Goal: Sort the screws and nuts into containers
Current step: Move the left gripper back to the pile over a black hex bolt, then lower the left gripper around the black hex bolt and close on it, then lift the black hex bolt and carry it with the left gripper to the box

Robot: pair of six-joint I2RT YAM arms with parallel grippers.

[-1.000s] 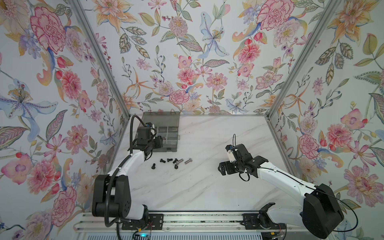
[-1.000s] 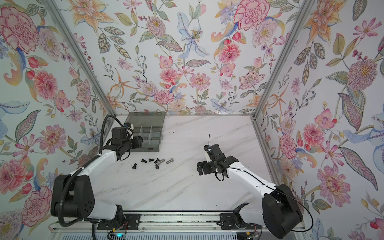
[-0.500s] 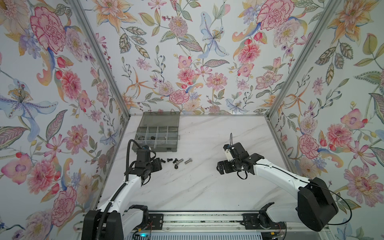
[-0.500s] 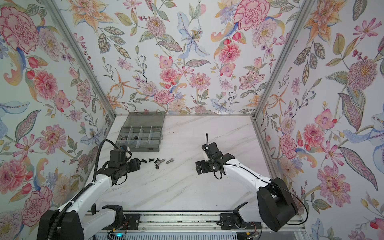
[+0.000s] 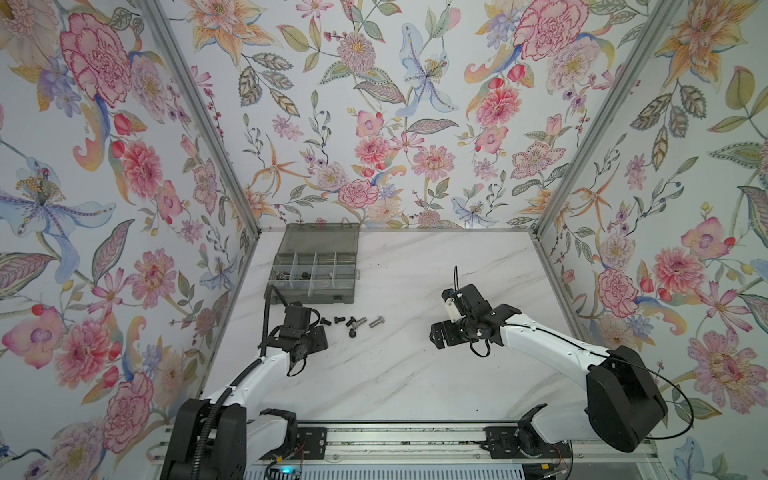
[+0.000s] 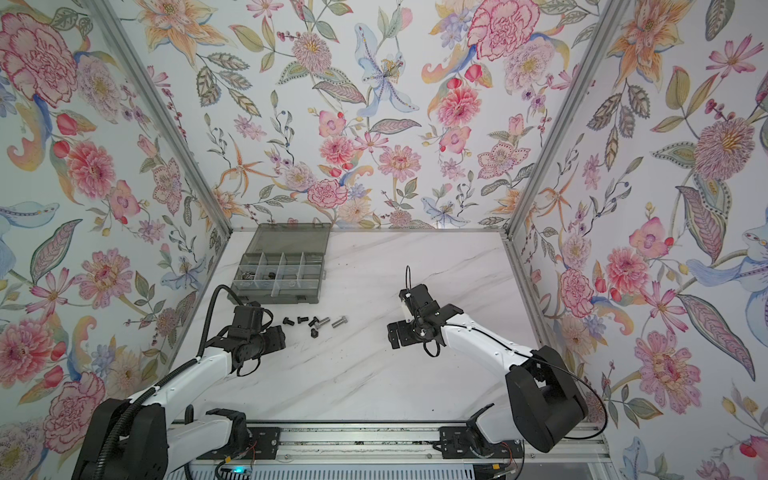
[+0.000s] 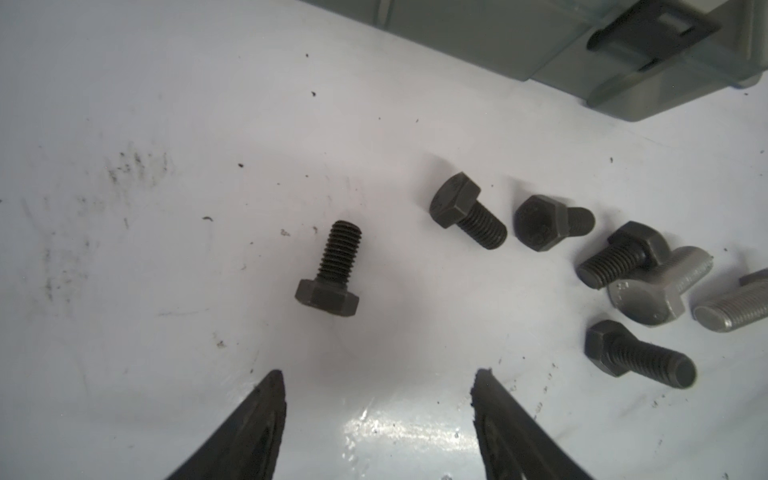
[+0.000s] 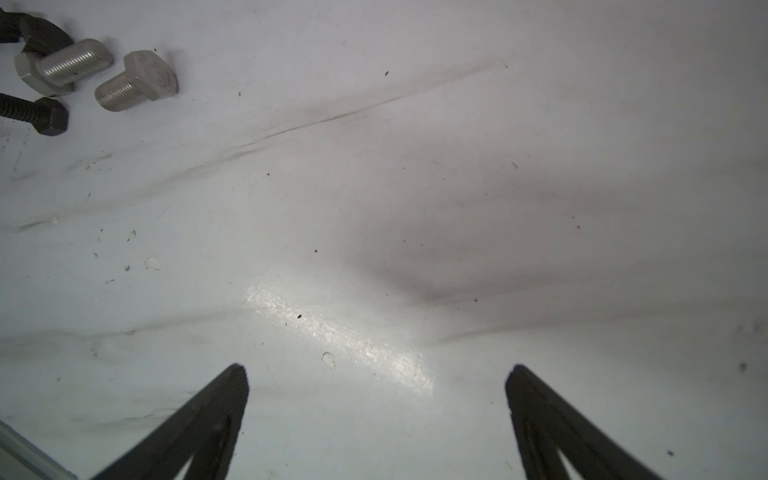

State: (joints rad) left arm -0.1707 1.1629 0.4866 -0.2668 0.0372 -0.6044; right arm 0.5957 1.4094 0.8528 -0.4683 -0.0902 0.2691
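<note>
My left gripper needs to move outward and down onto the hex head of the nearest black screw, because bare table on both sides leaves room for its fingers.
Several screws (image 5: pixel 353 324) lie loose on the marble table in front of the grey organiser box (image 5: pixel 316 270), whose cells are the containers. My left gripper (image 7: pixel 378 378) hovers open just left of the pile (image 6: pixel 316 324). One black hex-head screw (image 7: pixel 330 270) lies a little ahead of its fingertips, apart from them. Further black screws (image 7: pixel 467 216) and silver screws (image 7: pixel 648 295) lie beyond it. My right gripper (image 8: pixel 376 374) is open and empty over bare table, well to the right of the silver screws (image 8: pixel 137 81). Small parts sit in the left cells (image 5: pixel 291 274); nuts cannot be made out.
The box lid (image 5: pixel 322 239) lies open flat towards the back wall. A box latch corner (image 7: pixel 648 37) shows near the screws in the left wrist view. Flowered walls enclose the table on three sides, and the arm rail (image 5: pixel 395 436) runs along the front.
My left arm has come back from the organiser box down to the table beside the loose screws, and its jaws have spread wider. The right arm has barely shifted.
</note>
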